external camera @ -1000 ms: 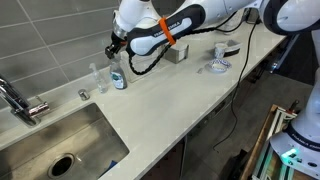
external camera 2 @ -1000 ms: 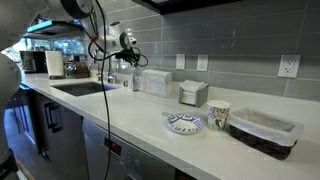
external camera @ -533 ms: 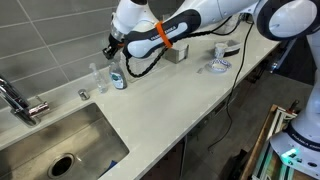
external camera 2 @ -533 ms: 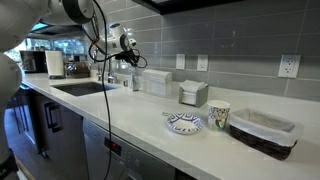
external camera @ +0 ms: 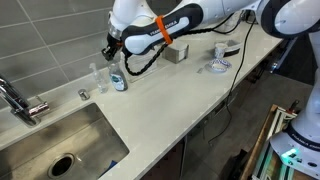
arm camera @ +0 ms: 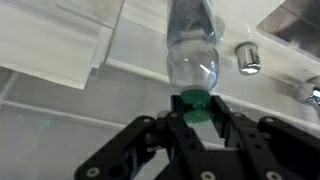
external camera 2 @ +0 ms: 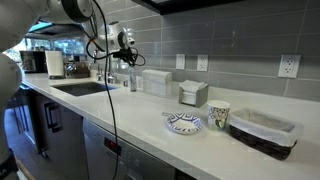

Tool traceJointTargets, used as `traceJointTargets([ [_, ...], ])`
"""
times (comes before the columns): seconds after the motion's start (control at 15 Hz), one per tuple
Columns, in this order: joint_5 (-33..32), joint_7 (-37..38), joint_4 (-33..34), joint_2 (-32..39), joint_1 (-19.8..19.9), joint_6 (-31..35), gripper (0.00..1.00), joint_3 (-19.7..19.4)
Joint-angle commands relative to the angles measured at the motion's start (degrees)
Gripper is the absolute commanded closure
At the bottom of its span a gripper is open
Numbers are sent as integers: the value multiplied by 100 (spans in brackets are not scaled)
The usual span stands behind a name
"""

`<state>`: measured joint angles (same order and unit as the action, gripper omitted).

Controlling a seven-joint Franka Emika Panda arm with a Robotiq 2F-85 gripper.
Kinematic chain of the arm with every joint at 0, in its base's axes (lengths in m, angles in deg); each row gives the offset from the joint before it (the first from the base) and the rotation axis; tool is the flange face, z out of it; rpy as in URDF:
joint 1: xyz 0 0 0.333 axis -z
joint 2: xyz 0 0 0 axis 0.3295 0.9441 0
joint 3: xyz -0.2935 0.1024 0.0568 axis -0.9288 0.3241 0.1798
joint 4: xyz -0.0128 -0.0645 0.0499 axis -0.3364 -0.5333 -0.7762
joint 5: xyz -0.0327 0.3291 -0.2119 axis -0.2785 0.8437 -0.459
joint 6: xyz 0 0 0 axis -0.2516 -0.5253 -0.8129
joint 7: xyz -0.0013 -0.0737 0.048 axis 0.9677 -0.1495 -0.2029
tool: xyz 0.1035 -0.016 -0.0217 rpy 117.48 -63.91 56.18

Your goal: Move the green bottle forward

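Observation:
I will lift my gripper with the bottle, carry it back over the counter short of the plate, since that spot is clear, then lower it and let go of the cap.
The green bottle (external camera: 119,80) is a small clear bottle with a green cap and a blue-and-white label. It stands on the counter near the tiled wall, and it also shows in an exterior view (external camera 2: 131,82). My gripper (external camera: 114,55) comes down over its top. In the wrist view the green cap (arm camera: 197,104) sits between the two black fingers of the gripper (arm camera: 197,112), which press against its sides. The clear body (arm camera: 193,55) extends away from the jaws.
A small clear pump bottle (external camera: 97,75) stands beside the bottle and a small metal piece (external camera: 83,94) lies near the sink (external camera: 60,140) with its faucet (external camera: 20,100). A white box (external camera 2: 155,82), napkin holder (external camera 2: 193,93), plate (external camera 2: 184,122), cup (external camera 2: 218,116) and basket (external camera 2: 262,133) stand along the counter.
The arm's upper part has shifted slightly. The bottle stands in the same spot with the gripper at its cap.

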<state>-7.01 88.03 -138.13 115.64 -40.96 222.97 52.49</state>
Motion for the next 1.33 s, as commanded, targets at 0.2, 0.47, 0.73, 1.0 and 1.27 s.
traceJointTargets([
  [0.2, 947, -1153, -1909, -1831, 595, -474, 91, 965],
  [0.47, 1918, -2163, -2941, -2696, 1149, -11, 91, 1453],
  [0.73, 3519, -3859, -4092, -3599, 1632, 467, 91, 1860],
  [1.0, 4599, -5224, -5148, -4592, 1684, 294, 91, 1665],
  [1.27, 4371, -5434, -6377, -5697, 1808, 883, 91, 1384],
])
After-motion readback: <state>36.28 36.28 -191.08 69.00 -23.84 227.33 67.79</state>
